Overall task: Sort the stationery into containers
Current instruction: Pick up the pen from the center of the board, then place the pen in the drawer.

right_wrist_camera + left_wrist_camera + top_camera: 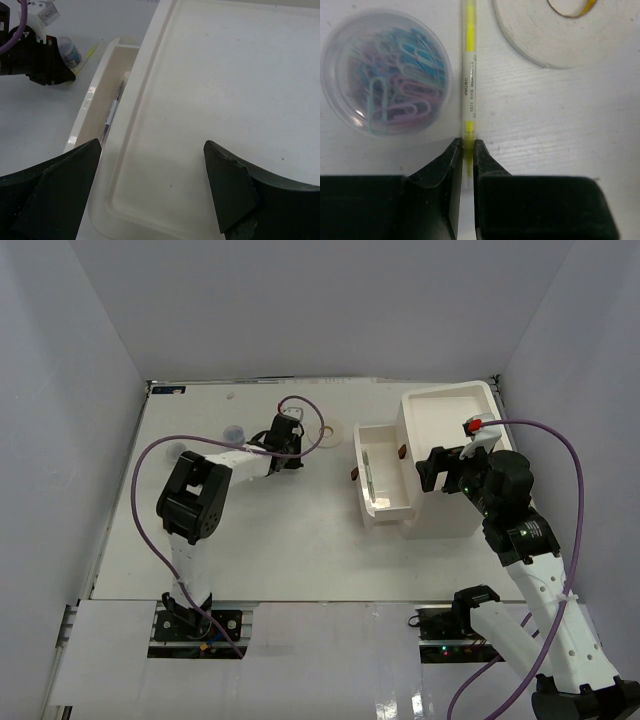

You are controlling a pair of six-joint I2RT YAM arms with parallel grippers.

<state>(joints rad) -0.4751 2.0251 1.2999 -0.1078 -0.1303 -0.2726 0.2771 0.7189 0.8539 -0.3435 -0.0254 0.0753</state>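
Note:
The drawer already holding a dark pen (385,462) is to the right of my left gripper in the top view, so I will lift, move across over it and let go.
The pale yellow pen (469,75) lies on the table, and my left gripper (466,146) is shut on its near end, jaws pressed against both sides. A clear jar (385,80) of coloured clips stands just left of the pen. To the pen's right lies the cream tape ring (560,35), with the thin loop band (570,9) inside it. From above, the left gripper (285,440) is at the table's far middle. My right gripper (152,150) hangs open and empty over the shallow top tray (225,90) of the white organiser (445,455).
The organiser's drawer (380,480) is pulled out to the left, with a dark pen (114,107) lying inside. Another jar (233,432) stands left of the left gripper. White walls close in the table on three sides.

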